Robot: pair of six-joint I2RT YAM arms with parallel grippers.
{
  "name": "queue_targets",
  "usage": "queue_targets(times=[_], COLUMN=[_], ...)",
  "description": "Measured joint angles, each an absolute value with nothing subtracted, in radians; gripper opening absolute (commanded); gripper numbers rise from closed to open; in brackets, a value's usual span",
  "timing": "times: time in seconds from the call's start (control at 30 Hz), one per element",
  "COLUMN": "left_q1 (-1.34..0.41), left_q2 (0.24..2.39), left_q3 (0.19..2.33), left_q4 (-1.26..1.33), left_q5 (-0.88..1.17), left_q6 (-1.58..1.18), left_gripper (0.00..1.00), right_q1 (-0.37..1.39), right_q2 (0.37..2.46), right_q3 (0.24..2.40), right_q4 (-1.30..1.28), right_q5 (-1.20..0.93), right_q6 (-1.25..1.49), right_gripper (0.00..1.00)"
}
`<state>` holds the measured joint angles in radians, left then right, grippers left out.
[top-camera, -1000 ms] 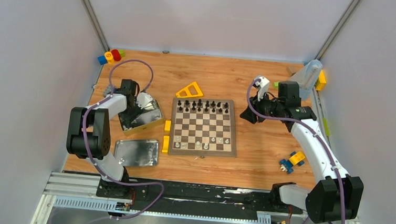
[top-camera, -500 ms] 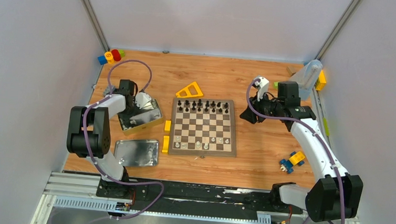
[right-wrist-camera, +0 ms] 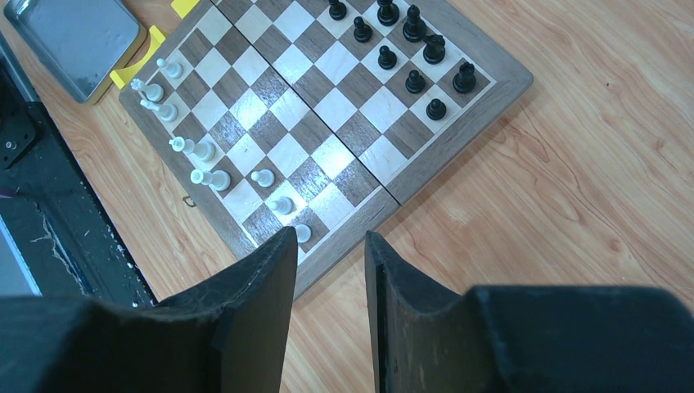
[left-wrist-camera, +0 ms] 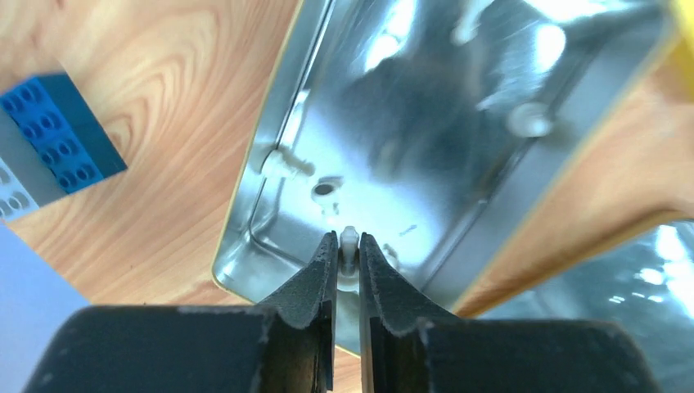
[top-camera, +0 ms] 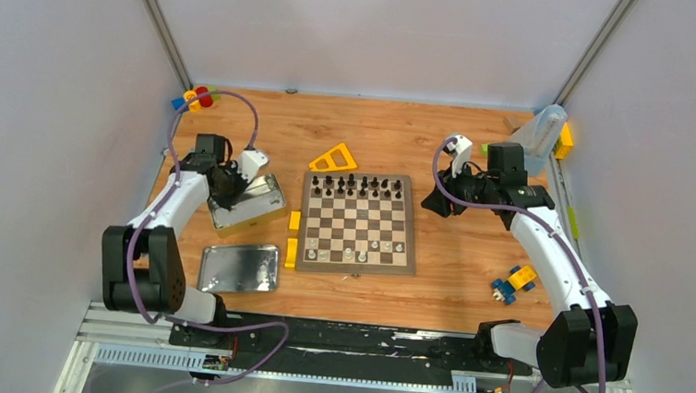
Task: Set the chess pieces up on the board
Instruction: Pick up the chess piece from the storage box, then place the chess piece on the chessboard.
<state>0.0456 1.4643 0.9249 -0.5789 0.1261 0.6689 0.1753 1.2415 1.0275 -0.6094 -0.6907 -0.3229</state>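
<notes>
The near row's dark square (top-camera: 388, 258) beside the board's corner is empty. Next, my left gripper should rise, move across the board to that square and go down to release the white chess piece.
The wooden board (top-camera: 354, 267) lies mid-table. Black chess pieces (top-camera: 363, 186) fill its far rows and white pieces (top-camera: 359, 250) stand along its near rows. My left gripper (top-camera: 228, 184) hangs over the open metal tin (top-camera: 265, 205). The left wrist view shows this gripper (left-wrist-camera: 348, 246) shut on a small white chess piece (left-wrist-camera: 349, 242) above the tin floor (left-wrist-camera: 425, 123). My right gripper (top-camera: 438, 203) hovers off the board's right edge. In the right wrist view it (right-wrist-camera: 330, 237) is open and empty over the board's corner (right-wrist-camera: 393, 192), with white pieces (right-wrist-camera: 200, 151) and black pieces (right-wrist-camera: 409, 49) in sight.
A second flat tin (top-camera: 239, 268) lies near the left arm's base. Yellow blocks (top-camera: 293, 239) and a yellow triangle (top-camera: 333, 158) border the board. A toy car (top-camera: 514, 282) sits at the right, coloured blocks (top-camera: 196, 100) at the back left, and a blue brick (left-wrist-camera: 57, 131) beside the tin.
My left gripper's fingers have closed on the white piece in the tin, and the left arm has risen. The right arm has not moved.
</notes>
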Motion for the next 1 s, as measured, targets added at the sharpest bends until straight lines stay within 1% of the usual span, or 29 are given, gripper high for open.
queue_targets(times=[0.13,0.27,0.4,0.43,0.47,0.57,0.73,1.0], left_q1=[0.046,0.006,-0.140,-0.149,-0.223,-0.355,-0.542,-0.735], left_q2=[1.359,1.311,1.309,1.309,1.311,1.333,1.431,1.591], left_q3=[0.950,1.006,1.046,1.047,1.048,1.052,1.058,1.041], left_q4=[-0.627,-0.659,-0.648,-0.638,-0.629,-0.575,-0.441,-0.129], left_q5=[0.295,0.456,0.598,0.636,0.670,0.780,0.882,0.991], left_q6=[0.648,0.618,0.579,0.571,0.565,0.542,0.503,0.450], left_gripper=[0.12,0.11,0.09,0.09,0.09,0.08,0.09,0.08], right_q1=[0.175,0.175,0.169,0.165,0.156,0.113,0.049,0.002], right_q2=[1.242,1.248,1.258,1.258,1.258,1.258,1.258,1.258], right_q3=[1.028,1.028,1.028,1.028,1.028,1.028,1.028,1.028], right_q4=[-0.609,-0.609,-0.609,-0.609,-0.608,-0.608,-0.607,-0.605], right_q5=[-0.691,-0.690,-0.685,-0.685,-0.685,-0.684,-0.682,-0.682], right_q6=[-0.323,-0.323,-0.323,-0.323,-0.323,-0.323,-0.323,-0.323], right_gripper=[0.36,0.35,0.34,0.34,0.34,0.34,0.34,0.33])
